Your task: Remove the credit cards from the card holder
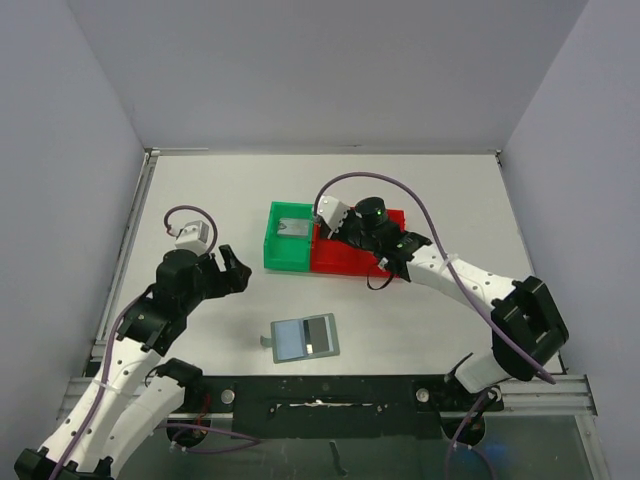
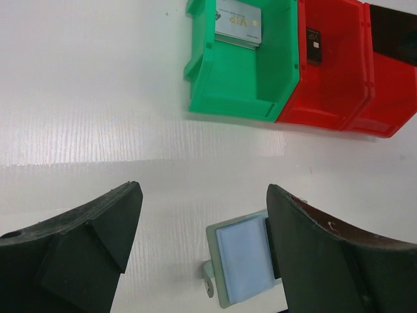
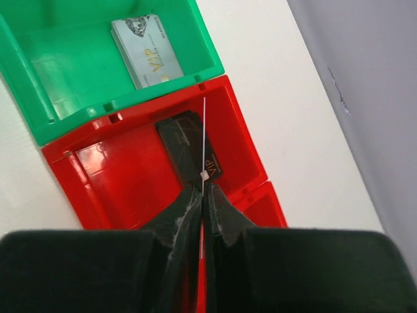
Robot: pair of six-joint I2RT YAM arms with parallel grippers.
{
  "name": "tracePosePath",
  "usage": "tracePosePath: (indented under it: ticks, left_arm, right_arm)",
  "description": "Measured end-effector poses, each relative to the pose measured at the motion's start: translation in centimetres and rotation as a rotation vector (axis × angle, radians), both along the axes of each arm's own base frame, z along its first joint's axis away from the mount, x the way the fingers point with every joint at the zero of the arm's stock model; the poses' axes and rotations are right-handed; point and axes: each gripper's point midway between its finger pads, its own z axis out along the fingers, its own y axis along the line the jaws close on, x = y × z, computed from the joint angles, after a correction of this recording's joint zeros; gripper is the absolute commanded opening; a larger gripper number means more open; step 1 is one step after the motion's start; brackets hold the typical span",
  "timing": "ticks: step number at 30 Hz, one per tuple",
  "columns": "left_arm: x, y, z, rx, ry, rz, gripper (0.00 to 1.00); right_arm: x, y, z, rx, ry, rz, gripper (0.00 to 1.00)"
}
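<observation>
The credit card comes free next, as my right gripper turns, moves down over the black card in the red bin and releases it. That is because that spot lies below my gripper.
The card holder [image 1: 305,338] lies open and flat on the table, its left panel pale blue and its right panel darker. In the left wrist view the card holder [image 2: 242,262] sits below and between the fingers, partly behind the right one. My left gripper [image 2: 203,195] hangs open above it, empty, and also shows as the left gripper [image 1: 234,268]. My right gripper [image 3: 203,189] is shut on a thin credit card [image 3: 204,137], seen edge-on, above the red bin [image 3: 98,176]. A black card [image 3: 189,145] lies in that red bin. A silver card [image 3: 146,51] lies in the green bin [image 3: 58,85].
The green bin [image 1: 288,262] and the red bin [image 1: 345,263] stand side by side at mid-table, with the right gripper [image 1: 322,238] over them. Grey walls close in the table on the left, back and right.
</observation>
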Motion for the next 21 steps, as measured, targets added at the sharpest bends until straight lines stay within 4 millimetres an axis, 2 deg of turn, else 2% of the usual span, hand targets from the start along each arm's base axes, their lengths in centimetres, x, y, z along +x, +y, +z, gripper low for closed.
tracePosePath:
  ticks: [5,12,17,21]
  left_arm:
    - [0.1,0.0,-0.3,0.005,0.011,0.001,0.78]
    - [0.1,0.1,-0.6,0.009,0.021,0.004,0.78]
    - [0.1,0.1,-0.6,0.009,0.021,0.004,0.78]
    - [0.2,0.2,-0.6,0.009,0.022,0.008,0.78]
  right_arm:
    - [2.2,0.7,-0.9,-0.077,-0.026,0.092,0.0]
    - [4.4,1.5,-3.4,-0.179,0.029,0.171,0.0]
    - [4.1,0.9,-5.0,-0.233,0.067,0.199,0.0]
    - [3.7,1.0,-5.3,-0.24,0.076,0.226,0.0]
